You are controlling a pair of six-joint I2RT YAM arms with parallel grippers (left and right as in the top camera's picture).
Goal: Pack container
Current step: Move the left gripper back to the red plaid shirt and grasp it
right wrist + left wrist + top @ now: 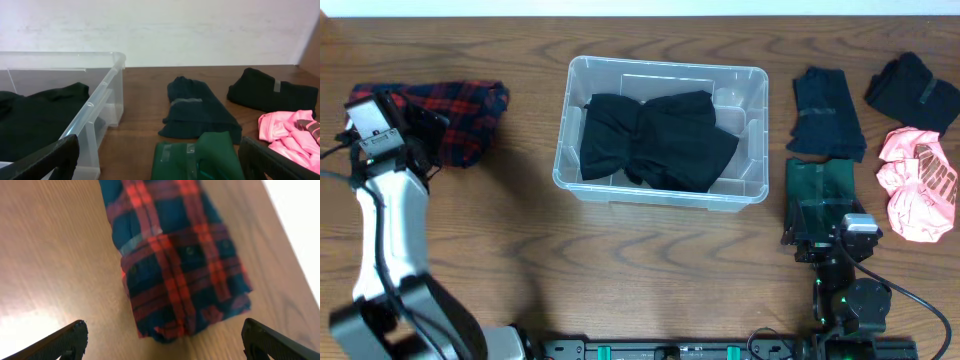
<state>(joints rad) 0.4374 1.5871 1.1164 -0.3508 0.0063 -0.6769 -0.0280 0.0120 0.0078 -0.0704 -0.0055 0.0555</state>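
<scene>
My left gripper lowers next, fingers open, onto the plaid shirt's near end [467, 146] [175, 307] and closes on it, because that end lies below, between my fingers.
The clear plastic container [750, 135] stands at the table's middle with a black garment [655, 140] inside; it also shows at the left of the right wrist view [102, 95]. A red and blue plaid shirt [465, 120] lies at the far left. My left gripper [415, 140] is open and hovers over the shirt's near end [180, 265], touching nothing. My right gripper [825, 240] is open at the near edge of a folded dark green garment [825, 195], which lies between its fingers in the right wrist view [200, 160].
At the right lie a dark navy garment [825, 115] [197, 112], a black garment [915, 90] [272, 95] and a pink garment [918, 185] [292, 137]. A white wall stands behind the table's far edge.
</scene>
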